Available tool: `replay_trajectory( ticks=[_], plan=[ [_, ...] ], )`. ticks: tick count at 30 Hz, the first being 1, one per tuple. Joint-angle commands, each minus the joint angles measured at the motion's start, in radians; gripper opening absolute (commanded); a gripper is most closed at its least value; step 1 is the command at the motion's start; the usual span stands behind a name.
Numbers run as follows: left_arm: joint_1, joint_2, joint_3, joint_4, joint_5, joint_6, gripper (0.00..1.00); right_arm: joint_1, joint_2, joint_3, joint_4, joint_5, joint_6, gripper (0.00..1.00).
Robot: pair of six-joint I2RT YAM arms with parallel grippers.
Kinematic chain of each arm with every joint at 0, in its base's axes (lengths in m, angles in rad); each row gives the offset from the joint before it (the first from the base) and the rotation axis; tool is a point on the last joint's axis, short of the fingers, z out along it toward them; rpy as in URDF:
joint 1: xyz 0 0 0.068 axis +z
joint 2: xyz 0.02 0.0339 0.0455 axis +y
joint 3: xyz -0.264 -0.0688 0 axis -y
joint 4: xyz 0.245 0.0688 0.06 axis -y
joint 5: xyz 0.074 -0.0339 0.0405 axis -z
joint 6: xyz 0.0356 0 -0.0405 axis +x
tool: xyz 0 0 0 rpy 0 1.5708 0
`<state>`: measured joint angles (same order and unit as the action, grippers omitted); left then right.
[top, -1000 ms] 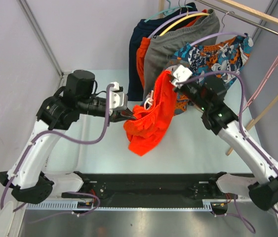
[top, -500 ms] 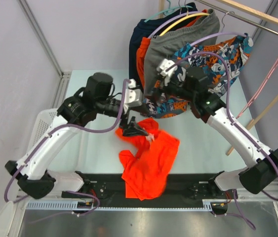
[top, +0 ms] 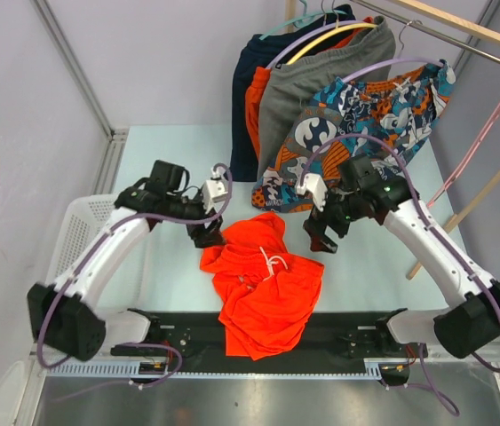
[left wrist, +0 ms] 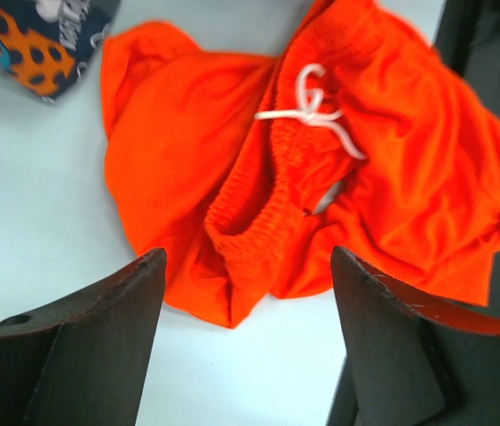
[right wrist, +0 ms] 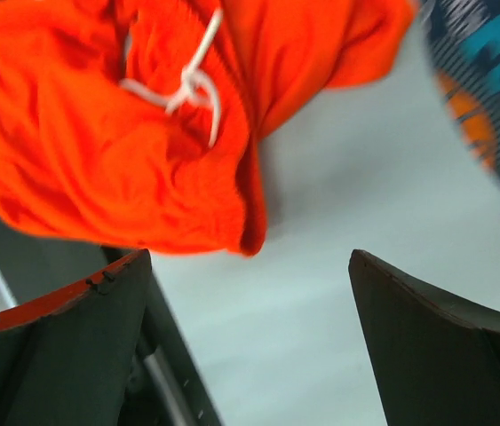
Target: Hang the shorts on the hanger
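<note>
The corner at the end of the shorts' waistband closest to my right gripper sticks out from the crumpled shorts toward its open fingers, so I should lower my right gripper and draw it back onto that corner next.
The orange-red shorts [top: 263, 284] lie crumpled on the table near its front edge, white drawstring [top: 272, 262] on top, with nothing holding them. My left gripper [top: 205, 235] is open just beyond their left corner, and the left wrist view has the shorts [left wrist: 232, 160] ahead of the gripper [left wrist: 248, 257]. My right gripper [top: 321, 235] hovers open off their upper right corner; in the right wrist view the shorts [right wrist: 99, 151] lie beyond the gripper [right wrist: 250, 257]. The pale pink hanger [top: 472, 149] hangs at the far right, away from both arms.
Grey shorts [top: 289, 98], patterned shorts [top: 365, 106] and a navy garment [top: 248, 89] hang on a rail behind the arms. A white basket [top: 76, 235] sits off the table's left edge. A wooden rod [top: 472, 209] leans at the right. The shorts overlap the black base rail [top: 178, 324].
Both grippers were shut on the shorts and held them up; they have opened and let go. The shorts dropped to the table, and both arms came down beside them.
</note>
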<state>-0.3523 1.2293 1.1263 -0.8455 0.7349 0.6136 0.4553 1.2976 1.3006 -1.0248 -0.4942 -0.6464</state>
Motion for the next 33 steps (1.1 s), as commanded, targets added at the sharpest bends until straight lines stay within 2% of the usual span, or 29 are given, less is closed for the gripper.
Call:
replay_trajectory(
  ticks=[1,6,10,14,17,22,24,25,26,27,28,29,33],
  plan=[
    [0.009,0.14,0.006,0.052,-0.022,0.08,0.81,-0.024,0.066,-0.052,-0.093,0.022,-0.036,0.98],
    [0.009,0.312,0.004,0.053,0.017,0.077,0.83,-0.001,0.106,-0.152,-0.064,-0.001,-0.087,0.99],
    [0.004,0.384,0.018,0.056,0.038,0.089,0.83,0.023,0.163,-0.204,-0.029,-0.007,-0.127,0.98],
    [-0.017,0.443,0.029,0.04,0.04,0.118,0.81,0.034,0.232,-0.227,0.021,-0.024,-0.147,0.88],
    [-0.039,0.469,0.026,-0.024,0.05,0.164,0.79,0.039,0.272,-0.238,0.058,-0.04,-0.15,0.84],
    [-0.048,0.466,-0.006,-0.027,0.049,0.173,0.75,0.06,0.311,-0.267,0.153,-0.044,-0.141,0.78],
    [-0.051,0.472,-0.002,-0.043,0.054,0.181,0.67,0.068,0.322,-0.27,0.17,-0.046,-0.141,0.64],
    [-0.051,0.472,-0.002,-0.05,0.055,0.184,0.56,0.069,0.327,-0.27,0.173,-0.047,-0.145,0.55],
    [-0.051,0.467,0.0,-0.061,0.057,0.193,0.5,0.074,0.324,-0.27,0.17,-0.047,-0.15,0.38],
    [-0.051,0.464,0.0,-0.066,0.051,0.196,0.37,0.075,0.316,-0.27,0.163,-0.044,-0.165,0.28],
    [-0.051,0.46,0.001,-0.069,0.047,0.201,0.32,0.075,0.292,-0.27,0.141,-0.04,-0.174,0.09],
    [-0.051,0.452,0.001,-0.076,0.041,0.201,0.28,0.075,0.272,-0.27,0.129,-0.032,-0.185,0.0],
    [-0.042,0.415,0.013,-0.087,0.043,0.193,0.02,0.075,0.128,-0.27,0.08,0.037,-0.213,0.0]
  ],
)
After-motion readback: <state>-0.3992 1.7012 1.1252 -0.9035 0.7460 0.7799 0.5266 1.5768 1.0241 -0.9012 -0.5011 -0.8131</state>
